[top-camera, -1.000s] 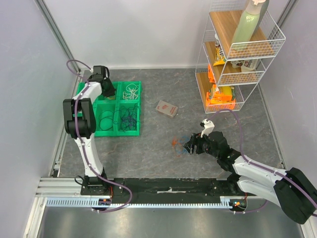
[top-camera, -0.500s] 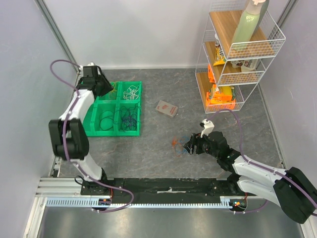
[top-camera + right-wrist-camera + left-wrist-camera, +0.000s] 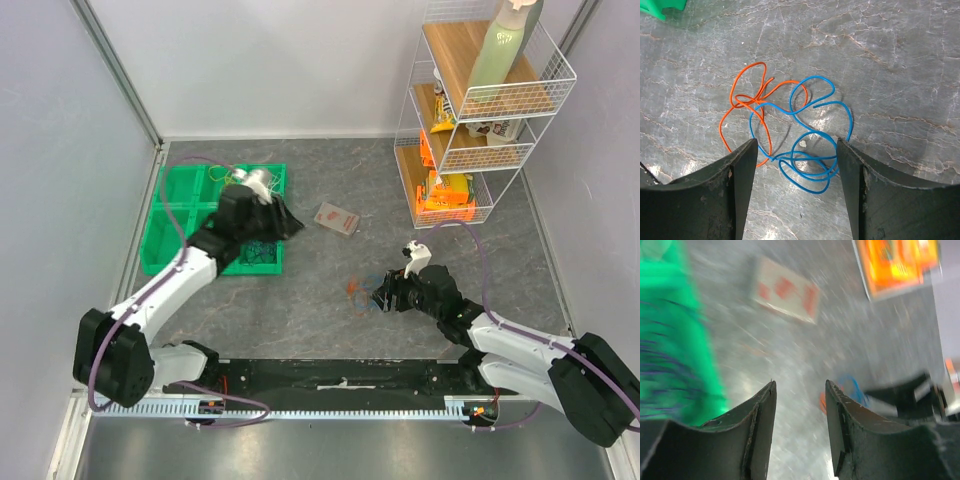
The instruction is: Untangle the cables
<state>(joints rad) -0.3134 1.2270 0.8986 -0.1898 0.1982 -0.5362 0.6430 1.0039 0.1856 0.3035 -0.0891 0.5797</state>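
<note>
My left gripper will move down toward the orange loops, onto their side free of blue [image 3: 823, 402], because the loops are below it and to its right in the top view.
An orange cable [image 3: 742, 100] and a blue cable [image 3: 810, 160] lie tangled together on the grey table, seen in the top view as orange [image 3: 354, 295] and blue [image 3: 371, 284]. My right gripper [image 3: 796, 142] hovers over them, open, with the blue loops between its fingers but untouched; in the top view it is the right gripper [image 3: 384, 296]. My left gripper [image 3: 286, 222] hangs open and empty by the right edge of the green tray [image 3: 165, 215]. Its blurred wrist view shows the left gripper [image 3: 800, 385], the blue cable [image 3: 855, 387] and dark purple cables [image 3: 660, 365] in the tray.
A small white and red card box [image 3: 336, 219] lies between the tray and the cables. A white wire shelf [image 3: 480, 120] with orange packets and a bottle stands at the back right. Walls close in left and right.
My left arm has swung from the tray's far left corner across the tray towards the table's middle, and its jaws have gone from shut to open. The right arm has barely moved.
</note>
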